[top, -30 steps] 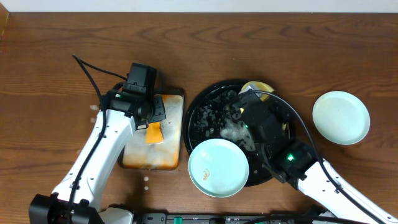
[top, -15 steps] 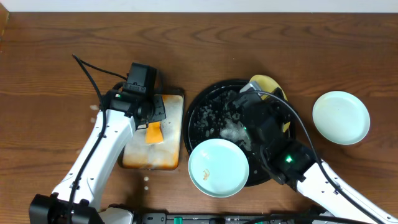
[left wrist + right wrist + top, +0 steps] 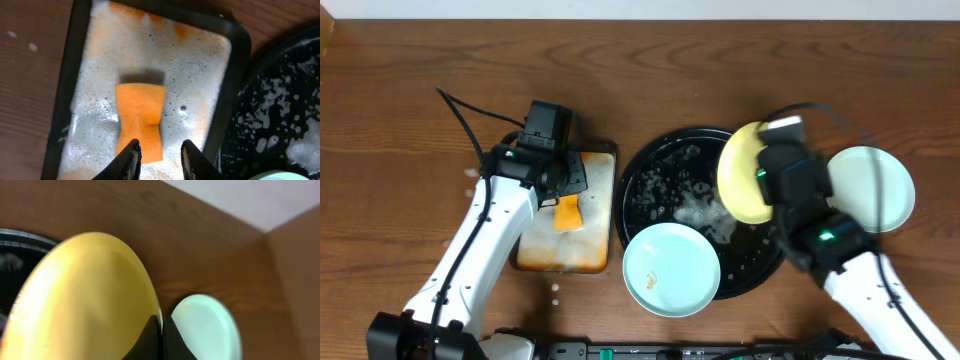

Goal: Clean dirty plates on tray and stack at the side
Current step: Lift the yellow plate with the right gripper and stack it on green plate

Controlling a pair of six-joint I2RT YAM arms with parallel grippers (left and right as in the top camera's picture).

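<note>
The empty mint plate is below my right gripper and to its right in the overhead view, so I should move there, lower the yellow plate [image 3: 742,172] and let go.
The pale yellow plate [image 3: 742,172] hangs tilted on edge above the right side of the black tray [image 3: 655,160]. My right gripper [image 3: 767,178] is shut on its rim; in the right wrist view the fingertips [image 3: 161,326] pinch the yellow plate [image 3: 85,300]. One mint plate [image 3: 670,268] with small orange specks lies on the tray's front edge. Another mint plate [image 3: 870,188] lies on the table to the right, and it shows as the mint plate [image 3: 205,330] just beyond the pinched rim. My left gripper [image 3: 160,150] hovers open over the orange sponge [image 3: 140,120].
The foamy rectangular metal pan [image 3: 535,255] with the sponge [image 3: 567,213] sits left of the tray, its right wall [image 3: 240,75] almost touching the tray's rim [image 3: 280,100]. Foam and water speckle the tray floor. Bare wooden table lies behind and to the far left.
My right arm has swung the yellow plate right, toward the mint plate on the table. The left arm has not moved.
</note>
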